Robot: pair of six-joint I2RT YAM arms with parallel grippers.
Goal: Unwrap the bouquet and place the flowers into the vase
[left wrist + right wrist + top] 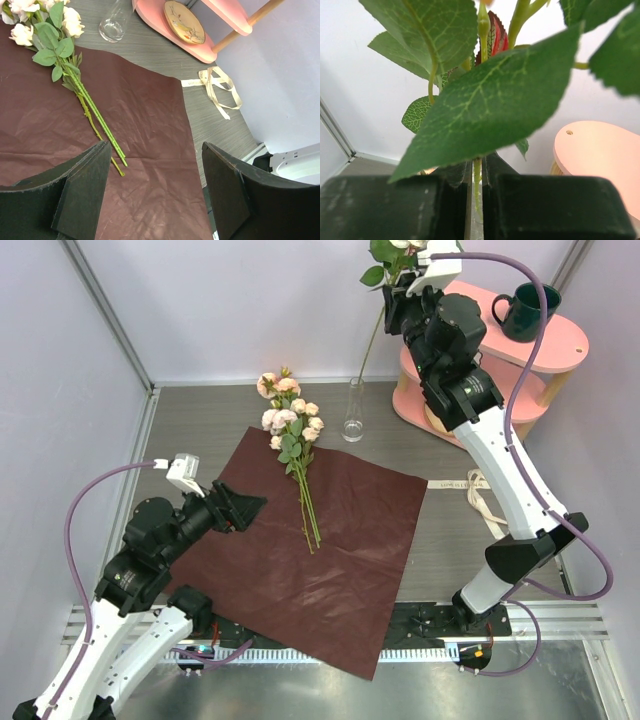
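Observation:
My right gripper should lower toward the vase next, moving to the left in the top view and tipping downward, because the slanting stem only reaches the vase's opening (356, 384).
The bouquet lies undone: its maroon wrapping paper (345, 560) is spread flat, with several cream and pink flowers (290, 425) lying on its far part. The clear glass vase (353, 412) stands just beyond the paper. High above it, my right gripper (392, 302) is shut on the thin green stem (478, 186) of one flower (372, 340); the stem slants down to the vase's mouth. Big leaves (495, 100) fill the right wrist view. My left gripper (245, 508) hangs open and holding nothing over the paper's left edge (145, 130), short of the stems (95, 115).
A beige ribbon (483, 498) lies loose on the table right of the paper. A pink three-level shelf (545, 345) stands at the back right with a dark green mug (522, 312) on top. Grey walls close in the left, back and right.

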